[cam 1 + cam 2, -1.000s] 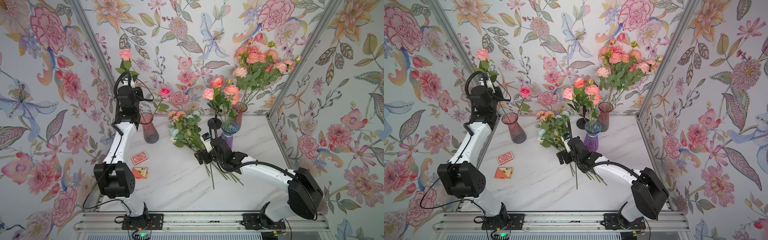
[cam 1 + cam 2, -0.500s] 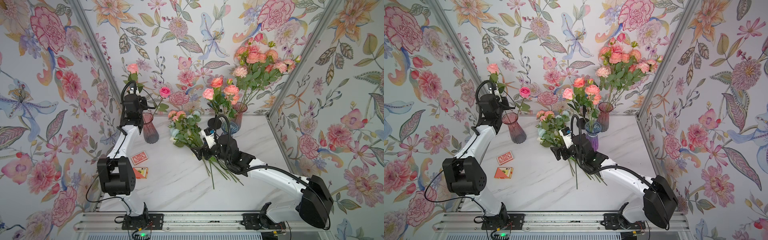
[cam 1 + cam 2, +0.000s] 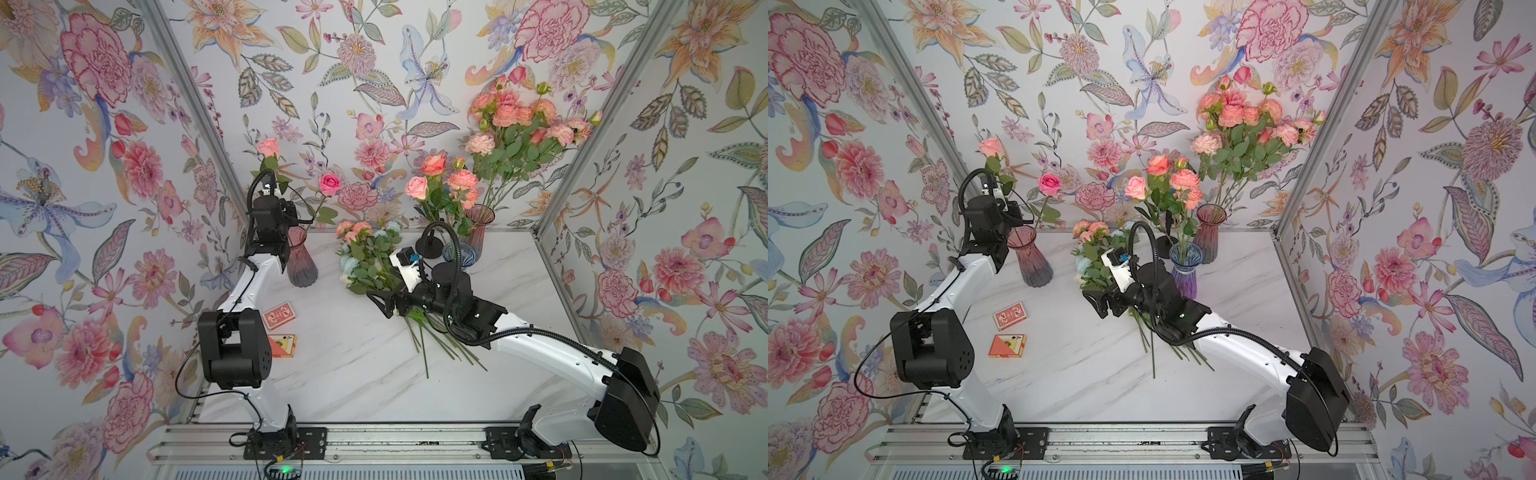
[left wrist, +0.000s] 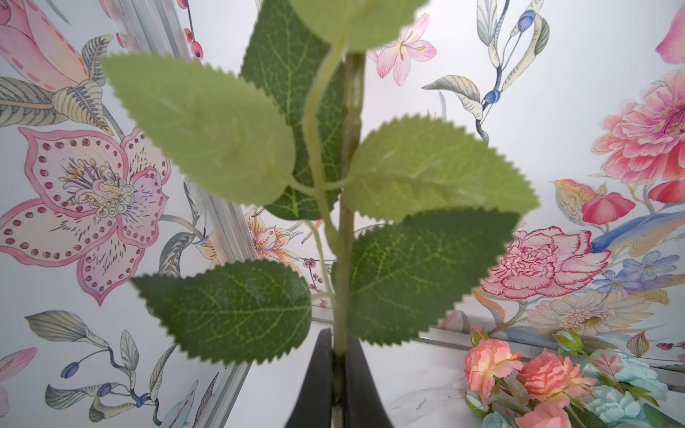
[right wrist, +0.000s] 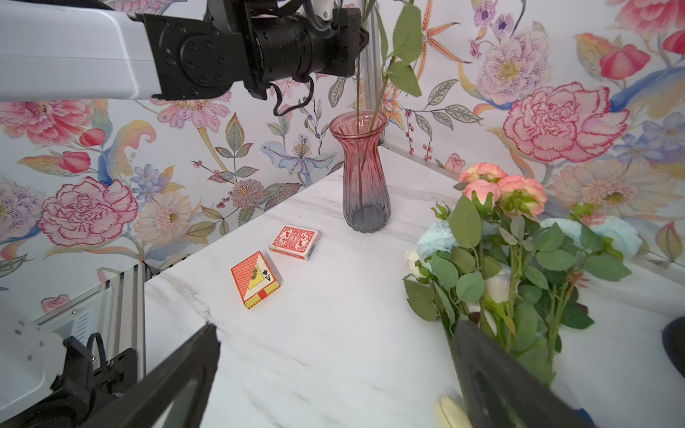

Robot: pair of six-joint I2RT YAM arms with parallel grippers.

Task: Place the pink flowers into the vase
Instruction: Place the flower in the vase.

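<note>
My left gripper moves down toward the pink glass vase's opening (image 3: 1022,235) just below it next and releases the green stem, as the stem's lower end already reaches inside.
My left gripper (image 4: 339,344) is shut on the green stem of a pink rose (image 3: 268,147), held upright over the pink glass vase (image 3: 302,262) at the back left. In the right wrist view the held stem reaches down into the vase's mouth (image 5: 357,124). A second pink rose (image 3: 330,183) stands in that vase. A bunch with pink flowers (image 3: 353,228) among white and pale-blue blooms lies on the table. My right gripper (image 3: 378,305) is open above the bunch's leaves, with nothing between the jaws.
A red card box and an orange and yellow one lie on the marble table (image 3: 353,386) left of centre. At the back right stand a purple vase (image 3: 1185,270) and a pink vase (image 3: 1208,232), both full of pink flowers, next to a black stand (image 3: 430,245). Walls close three sides.
My left gripper has carried the rose rightward and down to the pink vase. My right gripper has risen above the bunch and stayed open.
</note>
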